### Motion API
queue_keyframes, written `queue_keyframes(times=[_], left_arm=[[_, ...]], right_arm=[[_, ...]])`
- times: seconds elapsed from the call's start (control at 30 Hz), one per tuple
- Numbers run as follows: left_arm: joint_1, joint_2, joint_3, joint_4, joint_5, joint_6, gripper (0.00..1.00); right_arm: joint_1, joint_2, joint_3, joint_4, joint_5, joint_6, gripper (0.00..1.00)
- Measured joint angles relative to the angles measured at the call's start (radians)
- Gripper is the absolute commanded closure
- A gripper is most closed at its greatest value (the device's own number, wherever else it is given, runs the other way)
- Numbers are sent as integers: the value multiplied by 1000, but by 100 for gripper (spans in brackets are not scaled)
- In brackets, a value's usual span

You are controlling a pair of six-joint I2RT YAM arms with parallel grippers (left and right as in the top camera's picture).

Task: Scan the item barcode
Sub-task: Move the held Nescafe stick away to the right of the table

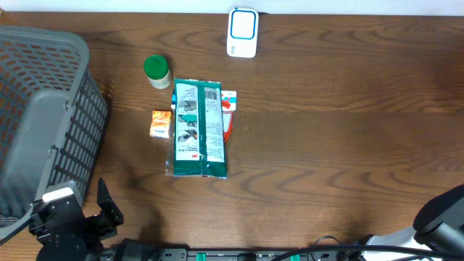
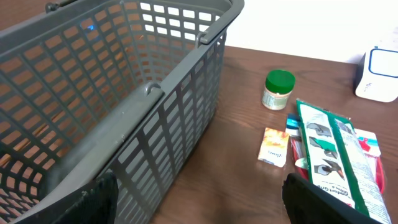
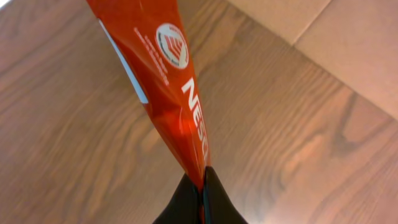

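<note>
My right gripper will next move the red sachet (image 3: pixel 163 74) over the bare wood (image 3: pixel 258 102) beside the tan cardboard and open to let go of the sachet's lower end, since that spot is empty.
In the right wrist view my right gripper (image 3: pixel 202 190) is shut on the lower end of a red sachet (image 3: pixel 163 74) with white lettering, held above the wooden table. No barcode shows on the side facing the camera. The overhead view shows only part of the right arm (image 1: pixel 442 217), at the bottom right, and not the sachet. A white scanner (image 1: pixel 242 32) stands at the table's far edge, also seen at the right edge of the left wrist view as the scanner (image 2: pixel 379 73). My left gripper (image 2: pixel 199 202) hangs open and empty near the front left, beside the basket.
A grey basket (image 1: pixel 43 109) fills the left side, its wall (image 2: pixel 174 124) close to the left gripper. In the middle lie a green packet (image 1: pixel 198 130), a small orange box (image 1: pixel 160 123), a green-lidded jar (image 1: pixel 156 72) and a red-and-white pack (image 1: pixel 229 109) under the packet.
</note>
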Motion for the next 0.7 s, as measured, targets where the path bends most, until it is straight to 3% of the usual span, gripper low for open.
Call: queue_keyframes(times=[0.3, 0.7], left_arm=[[0, 0, 0, -2, 0, 0, 16], [0, 0, 0, -11, 0, 0, 16]], right_arm=[[-64, 8, -237, 216, -12, -3, 99], [-228, 9, -295, 278, -9, -19, 97]])
